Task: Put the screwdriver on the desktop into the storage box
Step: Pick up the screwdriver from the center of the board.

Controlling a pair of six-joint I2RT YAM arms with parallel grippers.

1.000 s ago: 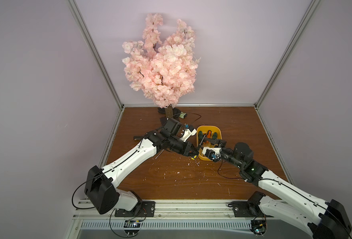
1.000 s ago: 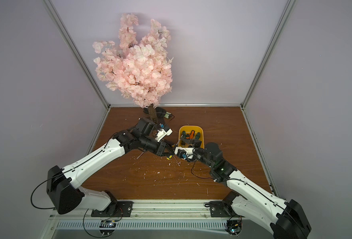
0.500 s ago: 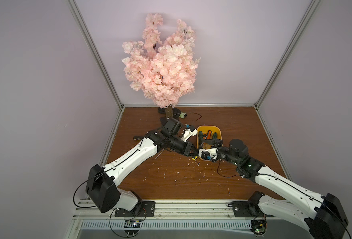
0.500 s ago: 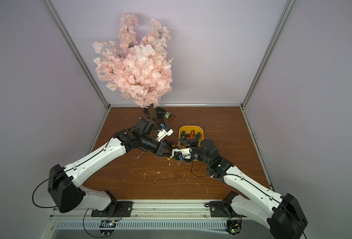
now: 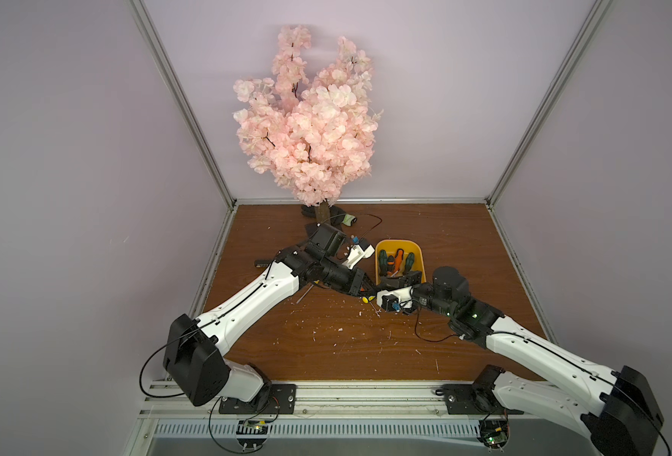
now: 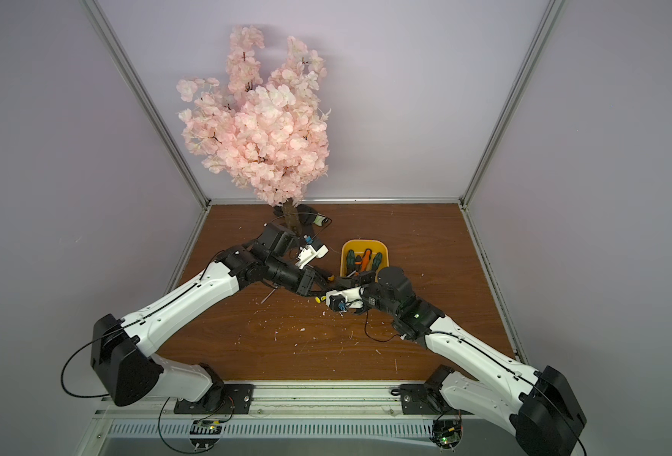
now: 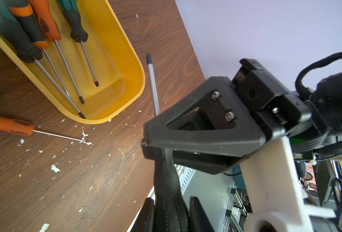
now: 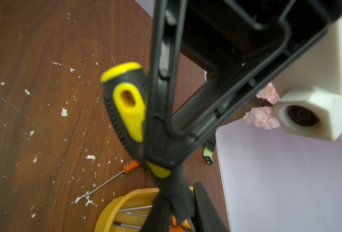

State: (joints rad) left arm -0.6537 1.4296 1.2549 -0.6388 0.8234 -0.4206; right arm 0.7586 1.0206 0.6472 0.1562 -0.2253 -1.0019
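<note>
The robot should next swing its right gripper outward over the box [image 5: 399, 246] and turn the handle outward. It should then lower it and let it go between the orange and green handles, since those point outward.
A screwdriver with a black-and-yellow handle [image 8: 128, 108] and a steel shaft [image 7: 153, 84] hangs above the desktop [image 5: 346, 347], just in front of the yellow storage box [image 5: 399, 246]. My left gripper [image 7: 172, 217] is shut on its handle. My right gripper [image 8: 181, 213] is shut on the black neck of the same screwdriver, close beside the left one. In both top views the two grippers [image 5: 366, 290] [image 5: 395, 281] meet at the box's near end [image 6: 360, 276]. Several screwdrivers [image 7: 35, 30] lie inside the box. An orange-handled screwdriver [image 7: 7, 124] lies on the desktop beside the box.
A pink blossom tree [image 5: 310, 130] stands at the back, with a dark glove [image 5: 346, 219] by its trunk. A dark flat object [image 5: 265, 263] lies at the desktop's left edge. White flecks dot the wood. Lilac walls close in three sides.
My right arm has moved left to the left gripper and its jaws have closed on the screwdriver's neck. The left arm has stayed put, still holding the handle.
</note>
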